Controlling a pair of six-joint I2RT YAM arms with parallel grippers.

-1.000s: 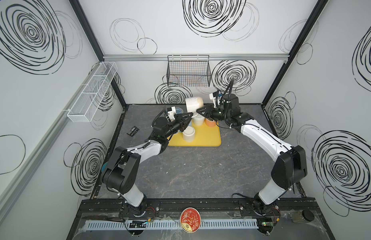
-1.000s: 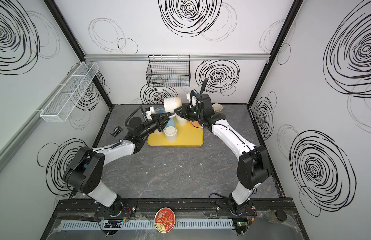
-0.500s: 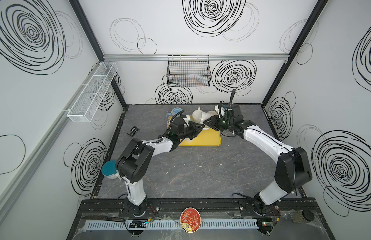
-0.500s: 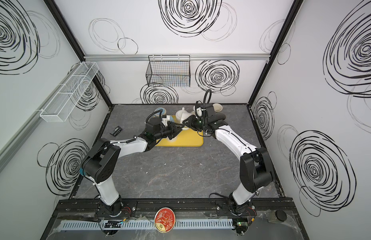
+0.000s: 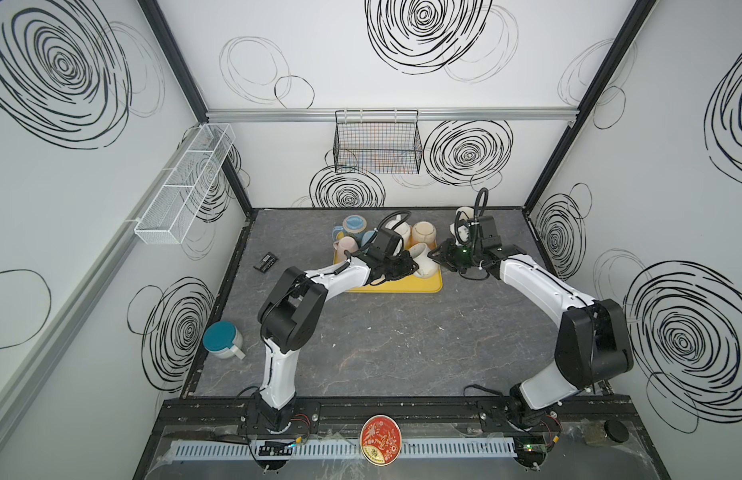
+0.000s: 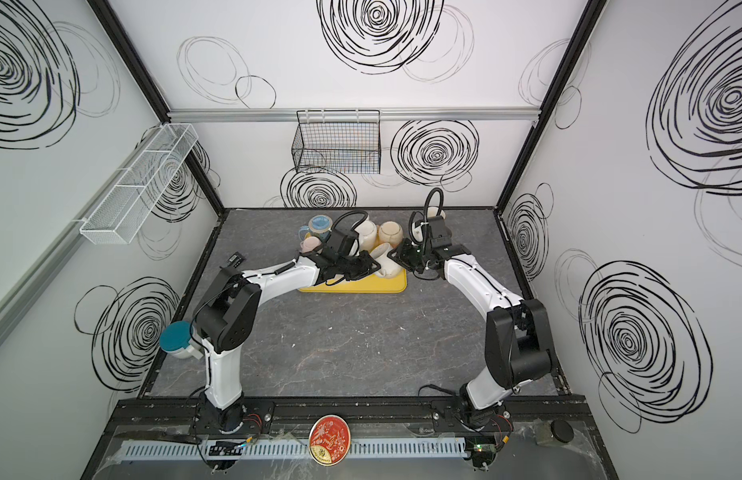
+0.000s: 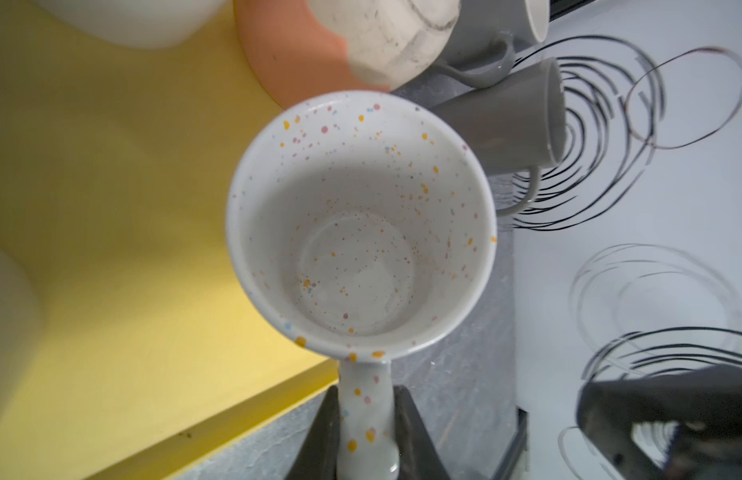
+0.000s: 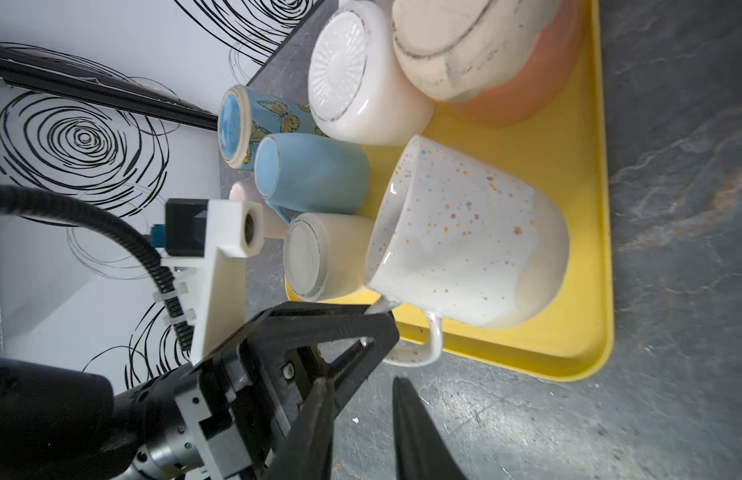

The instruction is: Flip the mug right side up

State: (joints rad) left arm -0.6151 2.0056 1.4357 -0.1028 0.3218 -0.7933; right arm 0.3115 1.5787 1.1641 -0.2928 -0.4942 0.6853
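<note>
Next, my left gripper tilts downward, since the mug is tipped on its side. It sets the mug's base onto the tray's near corner (image 5: 429, 282) and then releases the mug's handle.
A white speckled mug (image 8: 464, 245) is tipped on its side over the right part of the yellow tray (image 8: 585, 208). Its mouth (image 7: 361, 232) faces my left wrist. My left gripper (image 7: 367, 390) is shut on the mug's handle (image 8: 419, 353). In both top views the mug (image 5: 423, 259) (image 6: 385, 259) sits between my left gripper (image 5: 406, 266) (image 6: 371, 266) and my right gripper (image 5: 435, 253) (image 6: 398, 254). The right gripper (image 8: 361, 382) stands just off the tray's edge, slightly open and holding nothing. Its fingertips are near the handle but apart from it.
Several upside-down mugs crowd the tray's far part: a cream and orange one (image 5: 424, 233), a white one (image 8: 361, 83), blue ones (image 5: 354, 224). Grey mugs (image 7: 506, 120) stand to the right of the tray. A teal-topped mug (image 5: 221, 338) and a small black device (image 5: 266, 262) lie at the left.
The mug has come down from high above the tray to its right part, with the left arm reaching further right. The right gripper has dropped low beside the tray.
</note>
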